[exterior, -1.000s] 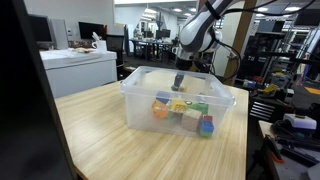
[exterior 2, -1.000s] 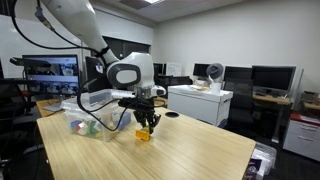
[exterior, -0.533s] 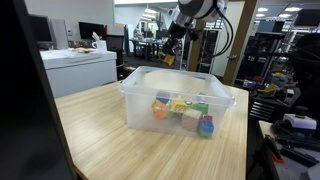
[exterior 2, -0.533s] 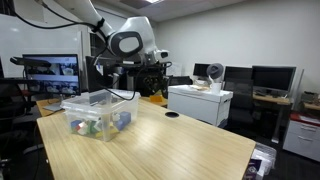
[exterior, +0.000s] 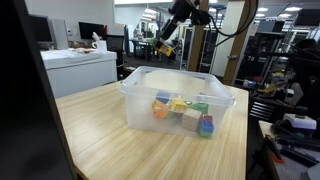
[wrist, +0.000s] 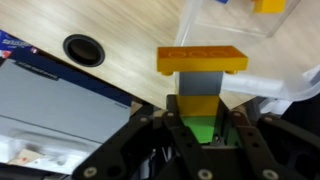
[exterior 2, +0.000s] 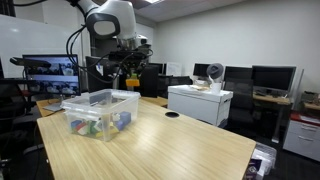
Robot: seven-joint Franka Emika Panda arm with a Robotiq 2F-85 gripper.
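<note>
Coloured blocks already lie inside the bin. My gripper should move toward the right in the wrist view and go down over the bin's open top to release the stack.
My gripper is shut on a stack of toy blocks: an orange plate at the bottom, then grey, yellow and green pieces above it, with the green between the fingers. In both exterior views the gripper hangs high in the air with the stack beneath it, above and behind a clear plastic bin. The bin holds several coloured blocks. In the wrist view a corner of the bin shows at the top right.
The bin stands on a light wooden table with a black cable grommet. A white cabinet stands beyond the table edge. Desks, monitors and shelves fill the room behind.
The arm has risen from just above the table to high in the air, carrying the block stack, and has swung toward the bin's far side.
</note>
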